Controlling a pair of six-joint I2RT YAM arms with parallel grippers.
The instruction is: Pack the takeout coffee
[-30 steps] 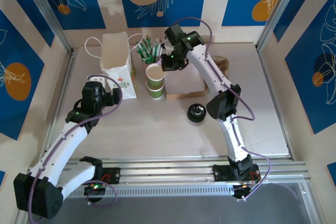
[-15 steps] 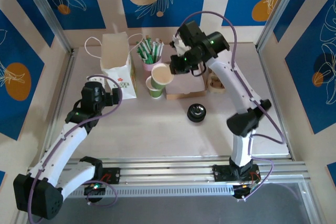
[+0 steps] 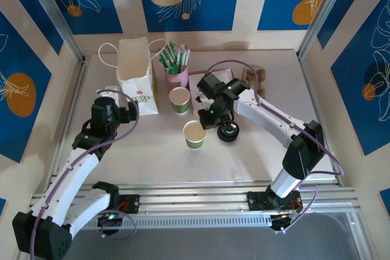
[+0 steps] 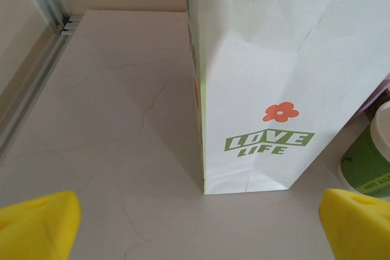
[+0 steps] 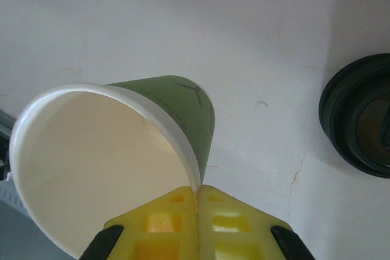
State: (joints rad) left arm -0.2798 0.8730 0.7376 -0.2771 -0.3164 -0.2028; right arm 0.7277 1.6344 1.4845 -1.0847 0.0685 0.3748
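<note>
Next, the right gripper lowers a little, sets the cup upright on the bare tabletop below and releases the cup's rim, since that spot is clear.
My right gripper (image 3: 206,120) (image 5: 198,190) is shut on the rim of the takeout coffee cup (image 3: 195,134) (image 5: 103,162), white inside with a green wall and no lid on. The cup is low over the middle of the table; whether its base touches I cannot tell. The black lid (image 3: 228,131) (image 5: 359,117) lies on the table just right of it. A second like cup (image 3: 180,99) (image 4: 373,162) stands beside the white paper bag (image 3: 137,74) (image 4: 268,89). My left gripper (image 3: 124,112) (image 4: 198,229) is open, facing the bag's front with nothing between its fingers.
A pink cup of green-and-white sticks (image 3: 176,65) stands right of the bag. A cardboard tray (image 3: 200,86) lies behind my right arm, and a brown cardboard cup carrier (image 3: 253,76) sits further back. Metal frame posts (image 3: 73,59) and walls bound the table.
My right arm has carried the cup from beside the pink cup toward me and down to the table's middle, near the lid. The left arm has barely shifted.
</note>
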